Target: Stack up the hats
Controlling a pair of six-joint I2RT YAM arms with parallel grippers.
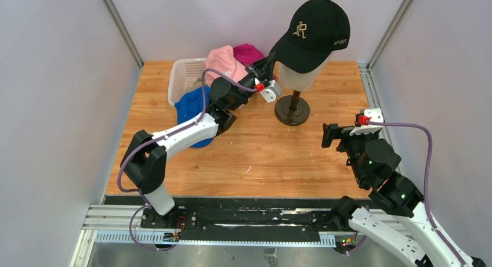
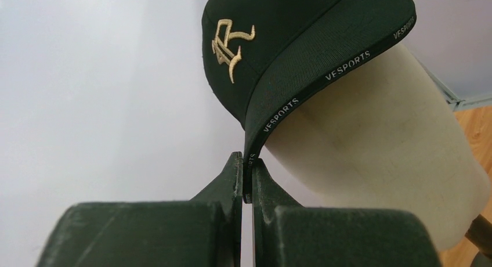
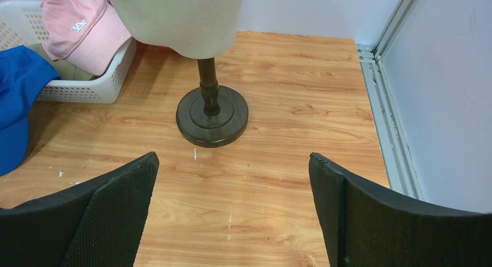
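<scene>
My left gripper holds the edge of the black hat (image 2: 278, 40), and much cream shows below it, so next it should pull the hat down onto the mannequin head (image 1: 296, 76) and then release the edge.
A black hat with a gold logo (image 1: 313, 32) is being lowered onto the cream mannequin head (image 1: 296, 76). My left gripper (image 1: 270, 62) is shut on the edge of its brim. In the left wrist view the brim's rim of the black hat (image 2: 278, 40) is pinched between the jaws of the left gripper (image 2: 248, 174), beside the mannequin head (image 2: 383, 145). A pink hat (image 1: 223, 61) and a magenta hat (image 1: 248, 53) lie at the basket. A blue hat (image 1: 191, 107) lies partly under the left arm. My right gripper (image 1: 328, 135) is open and empty above the table (image 3: 233, 162).
The white perforated basket (image 1: 183, 75) stands at the back left, with the pink hat (image 3: 81, 26) resting on its rim (image 3: 87, 90) and the blue hat (image 3: 14, 98) beside it. The mannequin's dark round base (image 3: 212, 116) is ahead of the right gripper. Grey walls enclose the table.
</scene>
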